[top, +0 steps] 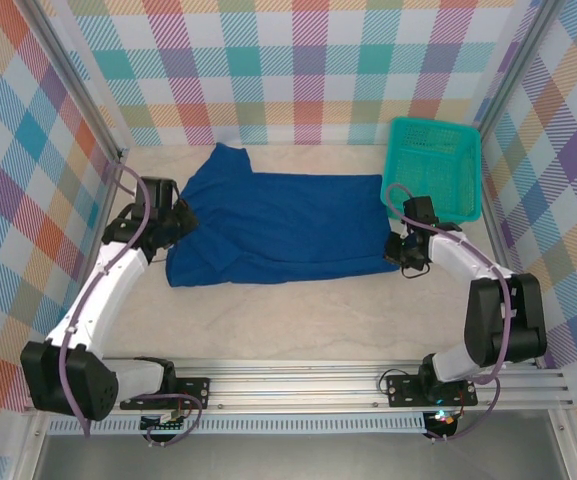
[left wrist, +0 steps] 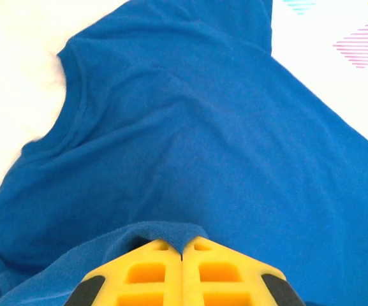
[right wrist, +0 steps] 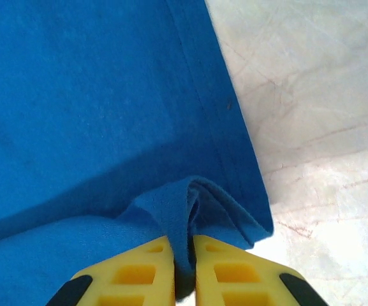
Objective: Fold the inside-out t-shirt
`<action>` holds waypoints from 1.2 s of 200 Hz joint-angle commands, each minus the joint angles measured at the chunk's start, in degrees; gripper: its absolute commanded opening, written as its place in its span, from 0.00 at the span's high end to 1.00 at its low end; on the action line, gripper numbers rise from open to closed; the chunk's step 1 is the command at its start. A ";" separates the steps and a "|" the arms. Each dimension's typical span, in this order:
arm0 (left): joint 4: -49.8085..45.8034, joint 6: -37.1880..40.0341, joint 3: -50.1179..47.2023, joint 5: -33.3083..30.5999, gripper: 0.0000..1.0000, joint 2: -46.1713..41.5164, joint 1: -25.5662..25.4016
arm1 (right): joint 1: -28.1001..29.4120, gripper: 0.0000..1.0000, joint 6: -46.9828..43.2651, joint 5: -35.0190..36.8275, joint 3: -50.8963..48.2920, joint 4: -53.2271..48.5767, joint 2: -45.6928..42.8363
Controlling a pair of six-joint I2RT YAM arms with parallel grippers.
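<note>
My left gripper should move outward and down next and release the pinched fold onto the cloth near the sleeve (top: 211, 191) (left wrist: 190, 150), because a flat layer lies outward of the fold.
The royal-blue t-shirt (top: 278, 225) lies spread across the middle of the table, one sleeve pointing to the back left. My left gripper (top: 178, 222) is at its left edge, shut on a pinched fold of the blue cloth (left wrist: 164, 231) near the collar side. My right gripper (top: 400, 250) is at the shirt's right edge, shut on a bunched fold of the hem (right wrist: 184, 223). The yellow fingers (right wrist: 225, 271) clamp the fabric between them. No white graphic shows.
A teal mesh basket (top: 436, 165) stands at the back right, just behind my right arm. Checkered walls close in the table on three sides. Bare pale tabletop (top: 298, 320) lies in front of the shirt, up to the metal rail.
</note>
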 commanded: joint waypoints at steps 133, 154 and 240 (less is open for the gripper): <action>7.25 4.29 12.81 3.03 1.00 18.56 2.05 | -0.17 0.85 -0.63 4.30 6.13 3.10 6.37; 7.57 4.33 13.92 3.54 1.00 20.14 2.09 | -0.10 0.85 -0.54 4.62 6.58 3.55 6.87; 8.09 4.81 16.24 3.67 1.00 23.42 3.14 | -0.06 0.86 -0.64 6.08 8.70 4.55 9.69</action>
